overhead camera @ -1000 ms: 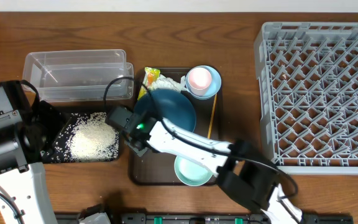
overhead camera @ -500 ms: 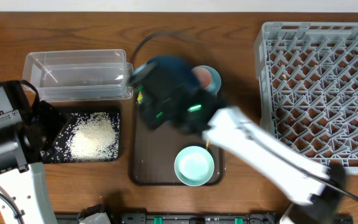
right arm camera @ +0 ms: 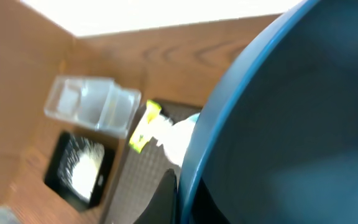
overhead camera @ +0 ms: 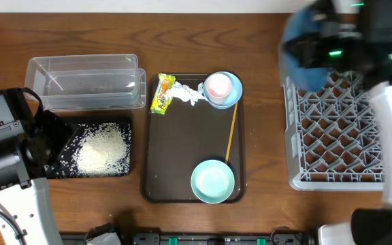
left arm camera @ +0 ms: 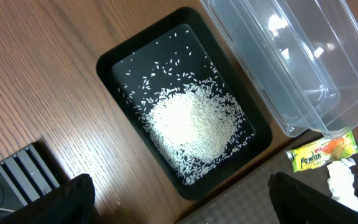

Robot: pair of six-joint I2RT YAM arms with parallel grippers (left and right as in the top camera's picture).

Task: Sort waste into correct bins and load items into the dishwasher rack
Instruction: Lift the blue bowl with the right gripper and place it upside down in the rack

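The robot's right gripper should next move down and to the right in the overhead view to release the bowl, since the rack's far wires are below it and on that side.
My right gripper [right arm camera: 182, 193] is shut on the rim of the large dark blue bowl [right arm camera: 291, 112] and holds it in the air over the far left corner of the grey dishwasher rack [overhead camera: 332, 136]; the bowl [overhead camera: 302, 62] is blurred in the overhead view. My left gripper [left arm camera: 179, 208] is open and empty above the left edge of the black tray [left arm camera: 114, 68], which holds white rice [left arm camera: 194, 121]. The clear tub [overhead camera: 86, 82] stands behind it. The wrapper [overhead camera: 162, 94], tissue [overhead camera: 188, 94], pink cup [overhead camera: 218, 86], chopstick [overhead camera: 231, 133] and a pale blue bowl [overhead camera: 213, 181] lie on the brown tray.
The brown serving tray [overhead camera: 182, 150] sits mid-table between the bins and the rack. The pink cup stands inside a second pale blue bowl [overhead camera: 231, 99]. My left arm's body [overhead camera: 5, 156] fills the near left corner.
My right arm lifted the dark blue bowl off the brown tray and swung it right and back to the rack's far left corner. The left arm has not moved.
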